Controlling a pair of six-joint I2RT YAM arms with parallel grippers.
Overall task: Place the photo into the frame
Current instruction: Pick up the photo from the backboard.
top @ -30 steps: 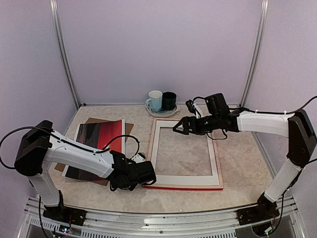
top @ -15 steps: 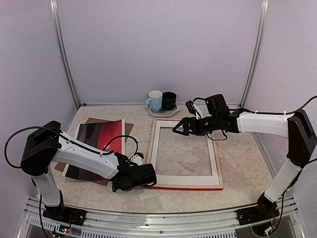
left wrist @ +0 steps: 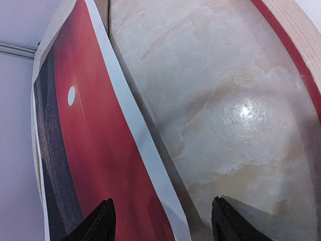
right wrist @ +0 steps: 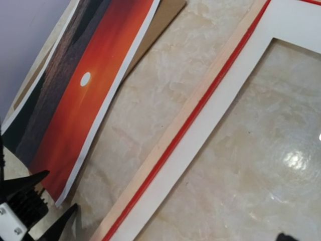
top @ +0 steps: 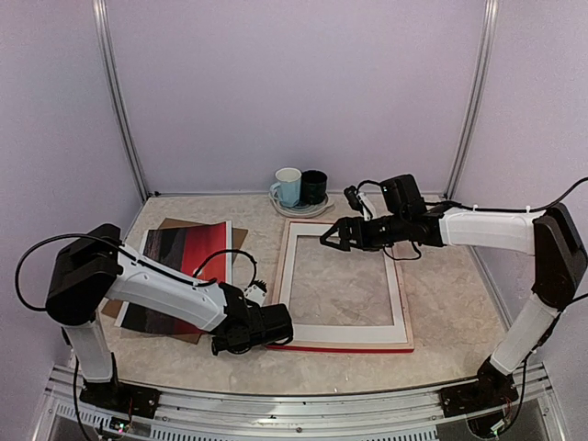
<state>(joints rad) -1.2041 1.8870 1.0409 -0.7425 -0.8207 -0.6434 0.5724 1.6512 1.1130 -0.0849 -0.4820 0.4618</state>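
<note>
My left gripper eases slightly toward the photo and closes there next, since the photo's white edge [left wrist: 178, 226] already runs between its open fingers.
The photo [top: 188, 253], a red sunset print with a white sun, lies at the left on a brown board [top: 241, 237]. In the left wrist view the photo [left wrist: 85, 150] fills the left side. My left gripper [left wrist: 163, 223] is open, and the print's white right edge runs between its fingertips. From above, that gripper [top: 255, 296] sits low between the photo and the frame [top: 340, 347]. The frame [right wrist: 158, 148] lies flat with a white mat [right wrist: 183, 168] in it. My right gripper [top: 327, 239] hovers open over the frame's far left part, empty.
A pale blue mug [top: 288, 186] and a dark mug [top: 314, 186] stand on a plate at the back, just beyond the frame. Metal posts and lilac walls close in the table. My left forearm covers the photo's near part.
My left arm has shifted a little to the right at the elbow, but its gripper has barely moved. The right arm, photo and frame have not moved.
</note>
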